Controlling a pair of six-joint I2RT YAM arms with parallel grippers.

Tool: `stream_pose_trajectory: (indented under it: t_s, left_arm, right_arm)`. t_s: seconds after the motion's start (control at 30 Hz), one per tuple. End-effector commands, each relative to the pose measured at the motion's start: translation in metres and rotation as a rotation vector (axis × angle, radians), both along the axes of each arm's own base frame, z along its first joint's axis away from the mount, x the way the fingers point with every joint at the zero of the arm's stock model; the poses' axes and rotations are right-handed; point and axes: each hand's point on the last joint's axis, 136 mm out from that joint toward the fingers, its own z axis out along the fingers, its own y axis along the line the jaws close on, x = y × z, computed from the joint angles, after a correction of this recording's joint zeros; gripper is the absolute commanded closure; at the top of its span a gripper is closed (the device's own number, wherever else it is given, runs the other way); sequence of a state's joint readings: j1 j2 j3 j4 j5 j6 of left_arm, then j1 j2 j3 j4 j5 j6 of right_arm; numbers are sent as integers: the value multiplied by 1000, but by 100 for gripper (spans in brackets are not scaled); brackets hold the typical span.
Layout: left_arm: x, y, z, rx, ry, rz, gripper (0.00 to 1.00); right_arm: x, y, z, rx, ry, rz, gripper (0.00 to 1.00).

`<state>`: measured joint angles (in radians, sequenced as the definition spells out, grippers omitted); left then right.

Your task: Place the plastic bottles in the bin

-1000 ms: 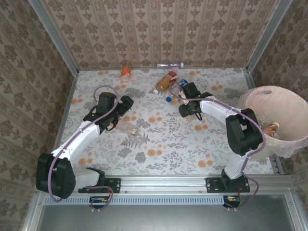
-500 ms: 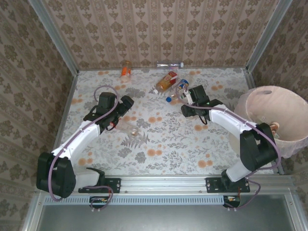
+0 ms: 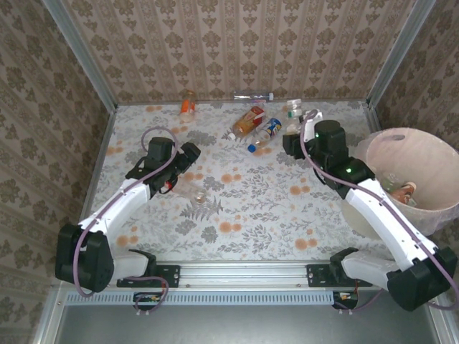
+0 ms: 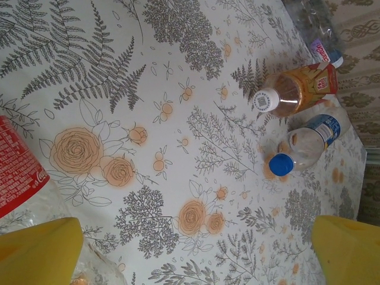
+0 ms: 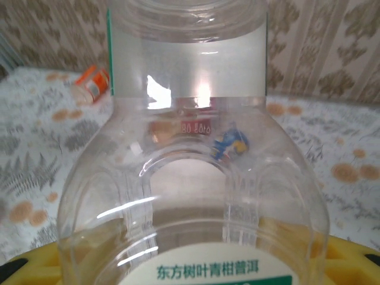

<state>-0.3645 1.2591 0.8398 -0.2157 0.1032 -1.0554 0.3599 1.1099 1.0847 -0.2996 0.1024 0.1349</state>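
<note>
The clear bottle in my right gripper needs to go across the bin's rim and over the bin's open top next. I will release it there, because other bottles are already in the bin.
My right gripper is raised at the back right, shut on a clear bottle with a green and white label; its yellow fingers sit at the bottle's sides. The pinkish-beige bin stands just right of it, with bottles inside. My left gripper is open low over the table, its yellow fingertips far apart, next to a clear red-labelled bottle. Ahead lie an orange-labelled bottle and a blue-capped bottle.
An orange bottle and a clear bottle lie by the back wall. Metal rails frame the flowered table, and patterned walls close it in. The bin's clear bag hangs over its rim.
My right arm has lifted off the table middle and swung back and right toward the bin, carrying the bottle. The left arm has hardly moved.
</note>
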Motion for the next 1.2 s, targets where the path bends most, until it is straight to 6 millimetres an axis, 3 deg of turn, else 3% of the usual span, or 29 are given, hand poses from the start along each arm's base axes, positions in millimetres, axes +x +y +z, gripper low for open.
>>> stream_pose_trajectory:
  t_s: [0.0, 0.2, 0.5, 0.8, 1.17]
  left_arm:
    - [4, -1, 3, -21, -12, 5, 0]
    - [3, 0, 4, -18, -10, 4, 0]
    - [6, -5, 4, -27, -4, -3, 0]
    - [9, -9, 9, -20, -5, -16, 0]
    - [20, -21, 15, -20, 9, -58, 0]
  right_arm:
    - [-11, -22, 42, 39, -79, -81, 53]
    - [-33, -72, 76, -1, -143, -269, 55]
    - [-74, -143, 96, -17, -192, -517, 55]
    - [-121, -203, 91, -205, -75, -736, 52]
    - [-159, -259, 48, -209, 156, -934, 49]
